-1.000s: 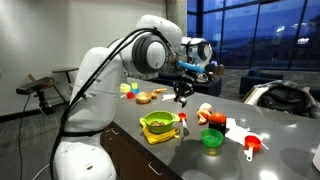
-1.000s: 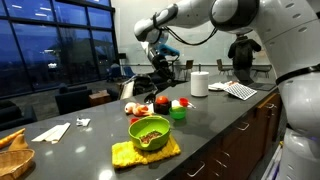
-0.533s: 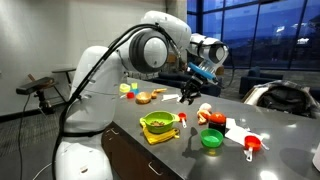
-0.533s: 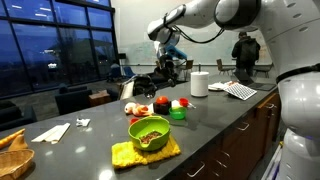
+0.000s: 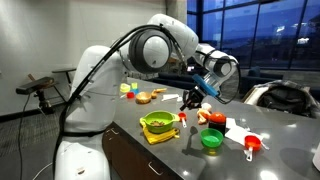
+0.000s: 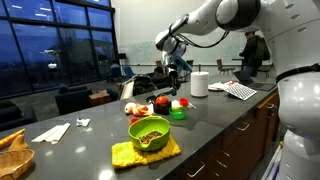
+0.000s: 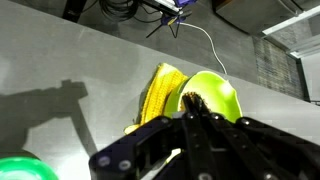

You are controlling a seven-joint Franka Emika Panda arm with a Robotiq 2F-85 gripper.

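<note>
The counter is bare between the lime green bowl (image 5: 158,123) and the small green cup, so the robot's gripper will go down toward that open patch (image 5: 184,142) and let go there.
My gripper (image 5: 190,98) hangs in the air above the counter, between a lime green bowl (image 5: 158,123) and some red and white toy items (image 5: 211,116). In the wrist view its fingers (image 7: 195,106) are closed on something that is hard to make out between them. The bowl (image 7: 212,94) lies just beyond the fingertips, on a yellow cloth (image 7: 160,90). In an exterior view the gripper (image 6: 176,68) is above the red items (image 6: 160,103). The bowl (image 6: 150,131) holds many small brown pellets.
A small green cup (image 5: 211,139) and a red measuring cup (image 5: 252,147) sit near the counter's front edge. A white roll (image 6: 199,84), papers (image 6: 238,90), a white cloth (image 6: 52,131) and more toy food (image 5: 145,97) are on the counter. A white cable (image 7: 205,40) runs across the floor below it.
The arm has moved a little, carrying the gripper down and slightly sideways. The fingers stay together.
</note>
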